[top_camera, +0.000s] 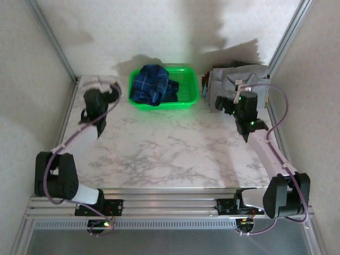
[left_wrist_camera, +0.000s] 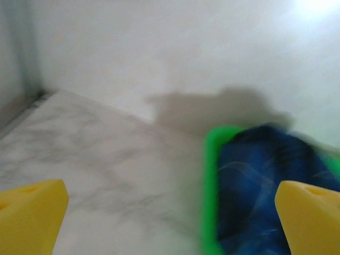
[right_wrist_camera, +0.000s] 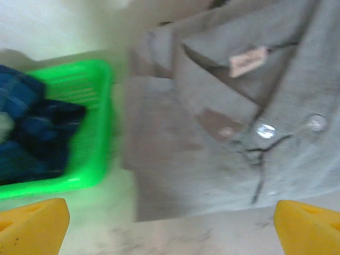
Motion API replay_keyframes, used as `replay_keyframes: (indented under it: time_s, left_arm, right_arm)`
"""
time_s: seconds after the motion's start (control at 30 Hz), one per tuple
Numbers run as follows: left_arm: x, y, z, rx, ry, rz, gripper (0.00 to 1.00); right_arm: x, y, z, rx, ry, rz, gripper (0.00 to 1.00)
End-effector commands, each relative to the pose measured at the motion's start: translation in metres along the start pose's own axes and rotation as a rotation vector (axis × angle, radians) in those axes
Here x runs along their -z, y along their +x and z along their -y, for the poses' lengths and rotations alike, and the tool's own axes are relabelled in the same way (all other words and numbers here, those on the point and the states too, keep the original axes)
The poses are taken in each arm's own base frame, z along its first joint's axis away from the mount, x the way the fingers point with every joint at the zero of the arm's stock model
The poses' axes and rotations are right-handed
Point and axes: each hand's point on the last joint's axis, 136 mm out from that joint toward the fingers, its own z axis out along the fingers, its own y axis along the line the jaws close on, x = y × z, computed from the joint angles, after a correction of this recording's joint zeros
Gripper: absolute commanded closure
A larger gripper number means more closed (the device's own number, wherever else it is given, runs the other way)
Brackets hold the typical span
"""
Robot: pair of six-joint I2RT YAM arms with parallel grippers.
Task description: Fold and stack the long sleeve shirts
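My open left gripper moves down and toward the basket [top_camera: 164, 105] next, over its nearest green rim [top_camera: 131, 87], and closes there, because the blue shirt leaves that rim bare.
A dark blue plaid shirt [top_camera: 151, 85] lies crumpled in the green basket [top_camera: 164, 105] at the back middle. A plain grey collared shirt [top_camera: 236, 77] lies folded at the back right, buttons up. My left gripper [top_camera: 112, 91] hovers open just left of the basket, with nothing between its yellow fingertips [left_wrist_camera: 32, 212]. In the left wrist view the basket rim [left_wrist_camera: 211, 191] and the blue shirt [left_wrist_camera: 260, 180] are ahead to the right. My right gripper [right_wrist_camera: 170, 228] is open over the table at the grey shirt's [right_wrist_camera: 212, 133] near edge, holding nothing.
The marble table [top_camera: 170, 149] spreads in front of the basket and shirts. White walls and metal frame posts [top_camera: 53, 40] close in the back and both sides. The green basket [right_wrist_camera: 90, 106] stands close to the grey shirt's left edge.
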Motion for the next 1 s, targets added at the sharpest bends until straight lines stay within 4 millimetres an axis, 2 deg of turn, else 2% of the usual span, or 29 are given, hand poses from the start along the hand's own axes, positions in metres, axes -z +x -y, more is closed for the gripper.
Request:
replay_keyframes:
  time_s: [0.0, 0.03, 0.07, 0.2, 0.3, 0.37, 0.47, 0.6, 0.7, 0.83, 0.97]
  left_arm:
    - [-0.002, 0.115, 0.000, 0.138, -0.100, -0.527, 0.01]
    - [-0.010, 0.127, 0.000, 0.159, -0.114, -0.582, 0.01]
    - [-0.020, 0.128, 0.000, 0.174, -0.138, -0.605, 0.03]
    - [-0.064, 0.108, 0.008, 0.221, -0.140, -0.605, 0.06]
    - [-0.097, 0.107, 0.001, 0.230, -0.153, -0.623, 0.12]
    - [-0.114, 0.115, -0.001, 0.251, -0.129, -0.656, 0.18]
    - [-0.138, 0.125, -0.001, 0.258, -0.102, -0.683, 0.23]
    - [-0.163, 0.137, -0.003, 0.297, -0.048, -0.695, 0.32]
    - [-0.180, 0.145, 0.000, 0.317, -0.008, -0.710, 0.39]
    - [-0.192, 0.155, 0.011, 0.333, 0.057, -0.730, 0.44]
    - [-0.195, 0.171, 0.000, 0.337, 0.017, -0.755, 0.56]
  right_arm:
    - [0.009, 0.076, -0.029, -0.163, -0.080, -0.462, 0.01]
    - [0.009, 0.073, -0.044, -0.171, -0.115, -0.504, 0.02]
    - [0.009, 0.068, -0.062, -0.160, -0.162, -0.532, 0.02]
    - [0.005, 0.055, -0.130, -0.108, -0.325, -0.579, 0.02]
    - [-0.001, 0.058, -0.166, -0.106, -0.377, -0.619, 0.05]
    - [-0.004, 0.063, -0.186, -0.094, -0.388, -0.641, 0.05]
    - [-0.011, 0.073, -0.207, -0.079, -0.385, -0.667, 0.05]
    - [-0.021, 0.085, -0.225, -0.075, -0.371, -0.715, 0.07]
    - [-0.030, 0.085, -0.238, -0.038, -0.344, -0.724, 0.07]
    - [-0.054, 0.082, -0.249, -0.046, -0.311, -0.716, 0.07]
    - [-0.082, 0.077, -0.256, -0.055, -0.276, -0.682, 0.06]
